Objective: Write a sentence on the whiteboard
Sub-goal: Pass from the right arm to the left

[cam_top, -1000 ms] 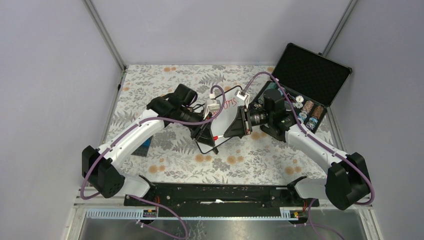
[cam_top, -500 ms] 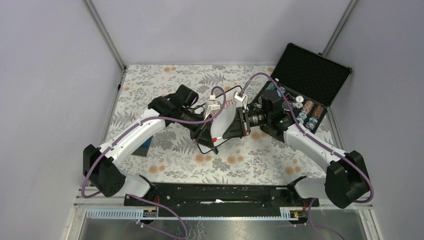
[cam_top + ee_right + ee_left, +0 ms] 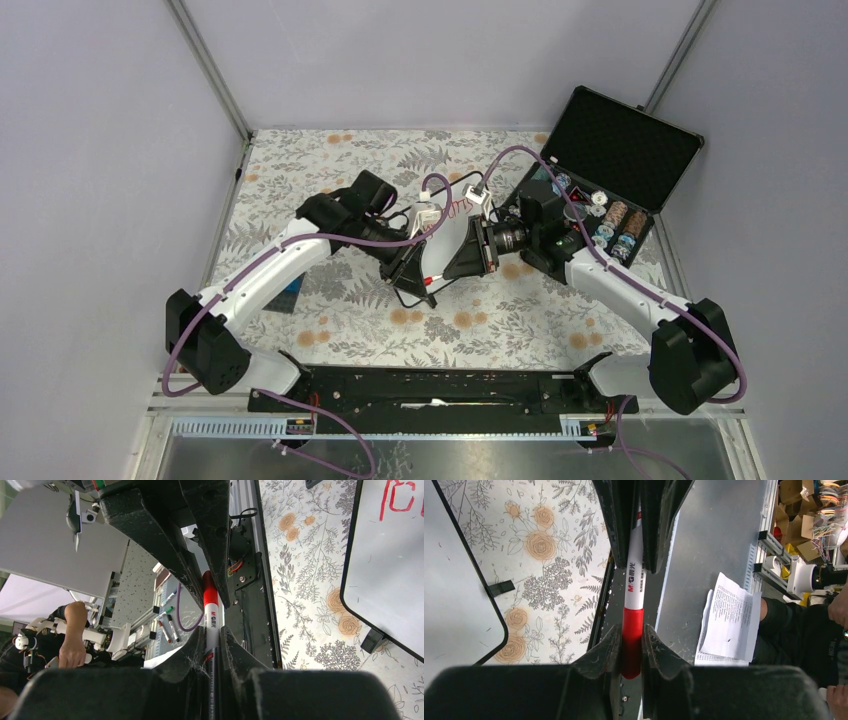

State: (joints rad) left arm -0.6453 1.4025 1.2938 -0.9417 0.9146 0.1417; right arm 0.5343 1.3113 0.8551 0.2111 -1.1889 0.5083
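I need to move my left gripper to its left in the top view next, lower it onto bare cloth by the blue object and let go of the marker.
A white marker point(image 3: 634, 575) with a red cap point(image 3: 632, 640) is held by both grippers at once, just above the whiteboard point(image 3: 441, 240). My left gripper point(image 3: 630, 630) is shut on the red cap. My right gripper point(image 3: 212, 632) is shut on the white barrel point(image 3: 212, 622). From above, the left gripper point(image 3: 418, 272) and right gripper point(image 3: 452, 262) meet tip to tip and cover most of the board. Part of the red sentence point(image 3: 458, 206) shows at the board's far end, and some red strokes point(image 3: 400, 497) appear in the right wrist view. The rest of the writing is hidden.
An open black hinged case point(image 3: 622, 150) with round items inside stands at the back right, close to the right arm. A small blue object point(image 3: 290, 291) lies by the left arm. A floral cloth point(image 3: 330, 170) covers the table, with grey walls on three sides.
The right gripper has slid a little to the left, closer to the left gripper. Both keep their hold on the marker, and about as much of the whiteboard is covered as before.
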